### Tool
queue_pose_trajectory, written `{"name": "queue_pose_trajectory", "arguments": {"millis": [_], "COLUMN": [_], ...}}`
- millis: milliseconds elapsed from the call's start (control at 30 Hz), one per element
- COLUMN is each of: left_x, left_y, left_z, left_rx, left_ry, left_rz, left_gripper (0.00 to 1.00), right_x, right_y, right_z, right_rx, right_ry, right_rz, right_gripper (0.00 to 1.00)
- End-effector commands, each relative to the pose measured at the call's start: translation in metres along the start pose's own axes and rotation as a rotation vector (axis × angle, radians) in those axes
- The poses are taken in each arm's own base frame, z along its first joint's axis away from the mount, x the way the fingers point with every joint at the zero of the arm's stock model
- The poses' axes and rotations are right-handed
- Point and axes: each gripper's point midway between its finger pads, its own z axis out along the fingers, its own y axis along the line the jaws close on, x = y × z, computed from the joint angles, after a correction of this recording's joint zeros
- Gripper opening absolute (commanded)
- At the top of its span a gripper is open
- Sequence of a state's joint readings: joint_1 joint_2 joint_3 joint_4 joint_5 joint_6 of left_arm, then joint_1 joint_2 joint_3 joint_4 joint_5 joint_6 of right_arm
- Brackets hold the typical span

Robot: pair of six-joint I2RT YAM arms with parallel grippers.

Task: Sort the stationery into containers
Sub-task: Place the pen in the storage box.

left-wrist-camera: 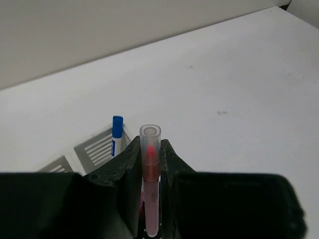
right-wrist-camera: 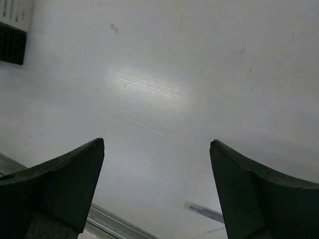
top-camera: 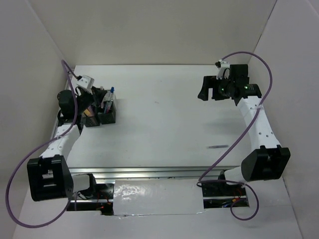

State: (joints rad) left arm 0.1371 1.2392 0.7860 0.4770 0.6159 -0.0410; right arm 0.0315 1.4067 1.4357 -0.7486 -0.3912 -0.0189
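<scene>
My left gripper will lower the upright pink highlighter next and then open, because the highlighter hangs above the dark mesh container beside the blue-capped pen (left-wrist-camera: 117,133).
My left gripper (left-wrist-camera: 149,144) is shut on a pink highlighter (left-wrist-camera: 150,167) with a clear cap, held upright between the jaws. In the top view this gripper (top-camera: 95,98) hovers over the cluster of mesh containers (top-camera: 103,113) at the table's left side. A white blue-capped pen (left-wrist-camera: 117,133) stands just behind the jaws, and its cap (top-camera: 112,91) pokes out of the cluster. My right gripper (top-camera: 205,90) hangs at the far right, wide open (right-wrist-camera: 157,144) with nothing between its fingers. A thin grey pen (top-camera: 218,147) lies on the table near the right arm, and the right wrist view shows the pen (right-wrist-camera: 204,211) low down.
White walls close in the table on the left, back and right. A metal rail (top-camera: 149,173) runs along the near edge between the arm bases. One container's corner (right-wrist-camera: 12,30) shows at the top left of the right wrist view.
</scene>
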Motion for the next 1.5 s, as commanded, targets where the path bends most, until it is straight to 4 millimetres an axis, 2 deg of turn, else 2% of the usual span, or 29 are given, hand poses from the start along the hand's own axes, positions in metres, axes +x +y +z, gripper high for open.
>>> {"name": "queue_pose_trajectory", "arguments": {"millis": [0, 67, 167, 233, 367, 533, 667, 767, 800, 900, 1000, 1133, 1167, 1200, 1233, 1300, 1400, 1467], "left_x": [-0.02, -0.01, -0.003, 0.003, 0.012, 0.025, 0.033, 0.033, 0.032, 0.028, 0.02, 0.006, -0.002, -0.006, -0.011, -0.014, -0.018, -0.021], "left_y": [0.003, 0.018, 0.028, 0.032, 0.036, 0.036, 0.033, 0.033, 0.032, 0.028, 0.023, 0.017, 0.013, 0.009, 0.004, -0.01, -0.03, -0.041], "left_z": [0.004, 0.008, 0.012, 0.015, 0.021, 0.022, 0.018, 0.015, 0.013, 0.011, 0.007, 0.003, 0.0, -0.001, -0.004, -0.005, -0.011, -0.017], "left_rx": [0.042, 0.014, -0.001, 0.001, 0.009, 0.021, 0.017, 0.017, 0.015, 0.028, 0.045, 0.065, 0.073, 0.087, 0.098, 0.141, 0.205, 0.23], "left_ry": [-0.138, -0.132, -0.143, -0.138, -0.13, -0.107, -0.089, -0.082, -0.079, -0.074, -0.083, -0.096, -0.109, -0.113, -0.112, -0.1, -0.085, -0.077], "left_rz": [-0.011, -0.04, -0.047, -0.044, -0.013, -0.025, -0.035, -0.041, -0.044, -0.033, -0.012, -0.009, 0.001, 0.003, 0.003, 0.007, 0.036, 0.068], "left_gripper": [0.0, 0.0, 0.0, 0.0, 0.06, 0.18, 0.23, 0.37, 0.4, 0.54, 0.62, 0.63, 0.64, 0.64, 0.64, 0.65, 0.67, 0.72], "right_x": [0.0, 0.002, 0.008, 0.012, 0.028, 0.04, 0.048, 0.058, 0.061, 0.076, 0.104, 0.132, 0.138, 0.153, 0.157, 0.172, 0.186, 0.191], "right_y": [-0.013, -0.012, -0.012, -0.011, -0.008, -0.013, -0.022, -0.027, -0.038, -0.045, -0.055, -0.07, -0.076, -0.08, -0.083, -0.092, -0.096, -0.096], "right_z": [0.003, 0.0, -0.001, -0.002, -0.005, -0.006, -0.008, -0.011, -0.015, -0.023, -0.033, -0.048, -0.051, -0.054, -0.056, -0.058, -0.059, -0.056], "right_rx": [0.037, 0.033, 0.035, 0.016, -0.026, -0.023, 0.003, -0.006, 0.007, -0.011, -0.027, -0.04, -0.055, -0.065, -0.073, -0.066, -0.097, -0.124], "right_ry": [-0.035, -0.042, -0.027, -0.017, 0.019, 0.062, 0.108, 0.162, 0.177, 0.24, 0.334, 0.425, 0.449, 0.5, 0.519, 0.58, 0.637, 0.659], "right_rz": [-0.038, -0.051, -0.063, -0.107, -0.197, -0.245, -0.314, -0.4, -0.428, -0.524, -0.618, -0.736, -0.795, -0.805, -0.857, -0.882, -0.909, -0.91], "right_gripper": [0.92, 0.92, 0.92, 0.92, 0.91, 0.91, 0.9, 0.88, 0.86, 0.8, 0.67, 0.51, 0.49, 0.46, 0.45, 0.39, 0.38, 0.39]}}
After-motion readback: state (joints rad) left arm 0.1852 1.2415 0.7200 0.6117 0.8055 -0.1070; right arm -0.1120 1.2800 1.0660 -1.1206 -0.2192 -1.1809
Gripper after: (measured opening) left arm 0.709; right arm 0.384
